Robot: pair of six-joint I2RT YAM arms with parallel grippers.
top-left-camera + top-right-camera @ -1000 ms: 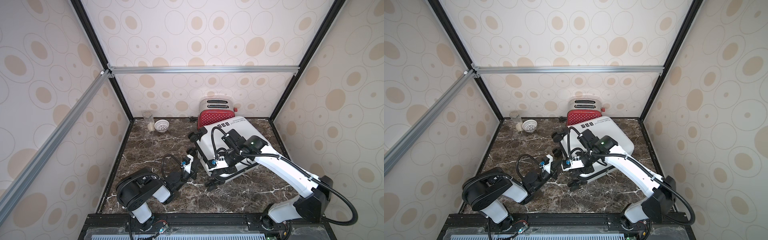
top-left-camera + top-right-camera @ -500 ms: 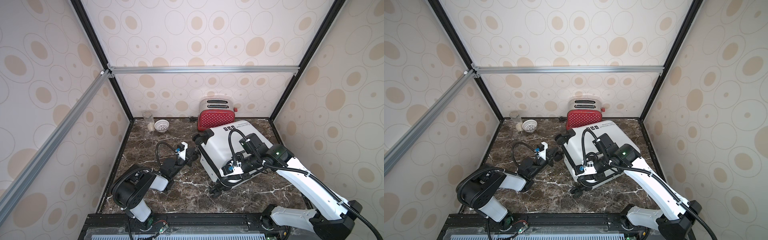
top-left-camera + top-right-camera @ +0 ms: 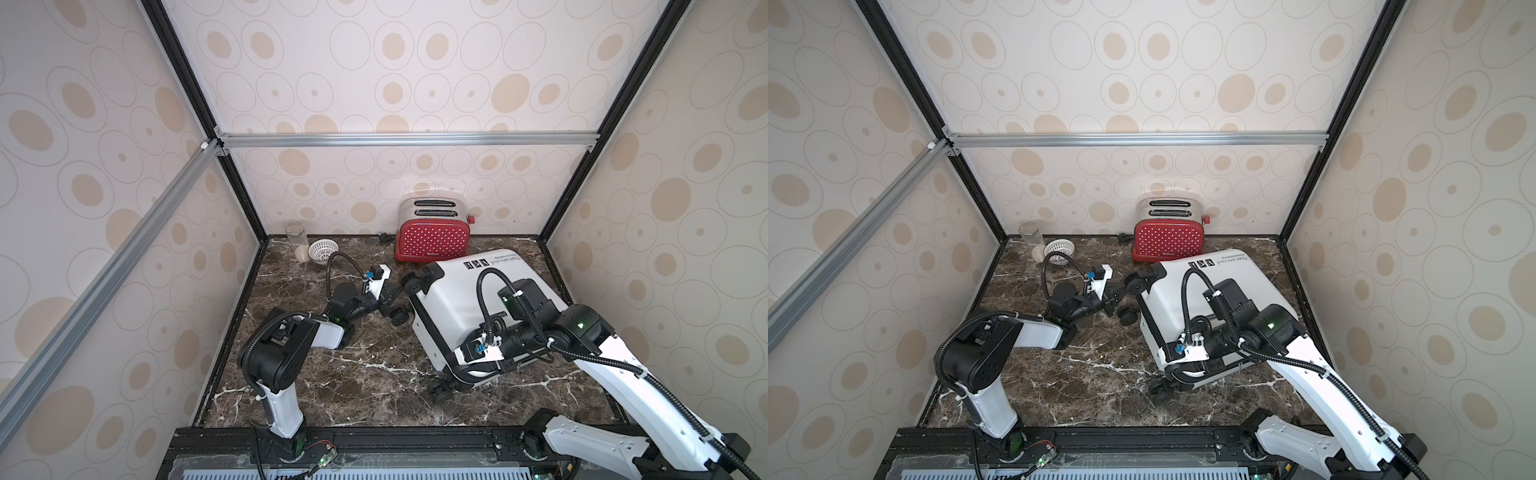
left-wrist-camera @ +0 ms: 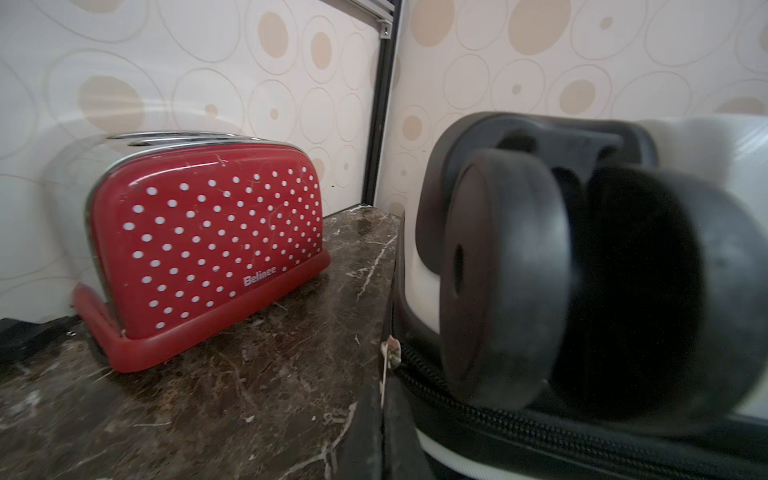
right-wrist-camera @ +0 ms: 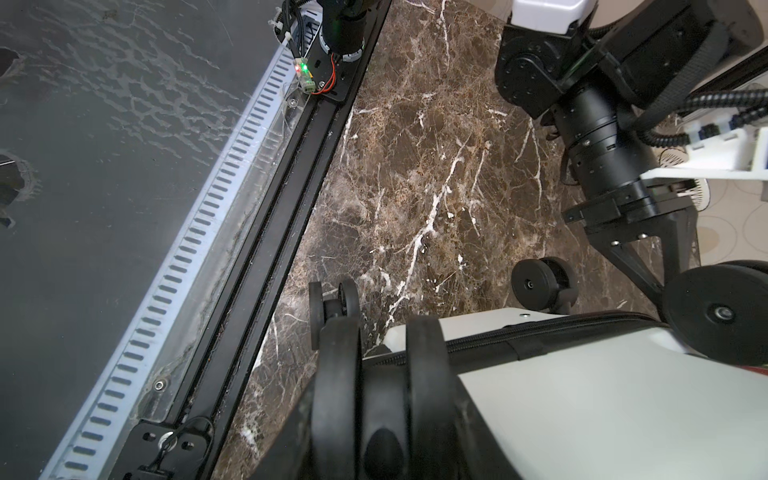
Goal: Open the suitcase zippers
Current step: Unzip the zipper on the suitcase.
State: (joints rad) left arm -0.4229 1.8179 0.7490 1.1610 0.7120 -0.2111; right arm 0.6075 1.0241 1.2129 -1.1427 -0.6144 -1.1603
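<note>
My left gripper pulls the zipper pull outward along the black zipper (image 4: 540, 419) toward the seam's corner (image 4: 397, 318) beside the toaster next, then releases it.
The white suitcase (image 3: 465, 299) (image 3: 1183, 303) lies flat on the marble table, right of centre, with its black wheels toward the left. My left gripper (image 3: 400, 297) (image 3: 1120, 297) (image 4: 383, 436) sits low at the wheel end, shut on a small silvery zipper pull (image 4: 390, 348). The black zipper (image 4: 540, 419) (image 5: 552, 326) runs along the seam between the shell halves. My right gripper (image 3: 451, 380) (image 3: 1172, 376) (image 5: 380, 436) is at the suitcase's near corner, its fingers closed around a twin wheel (image 5: 424, 374).
A red polka-dot toaster (image 3: 432, 241) (image 3: 1167, 239) (image 4: 208, 249) stands at the back wall, just behind the suitcase. A glass jar (image 3: 296, 237) and a white strainer (image 3: 323, 250) sit in the back left corner. The black front rail (image 5: 266, 249) borders the table.
The suitcase has slid to the right and toward the front with the right arm. My left gripper has travelled along the wheel end toward the back, still shut.
</note>
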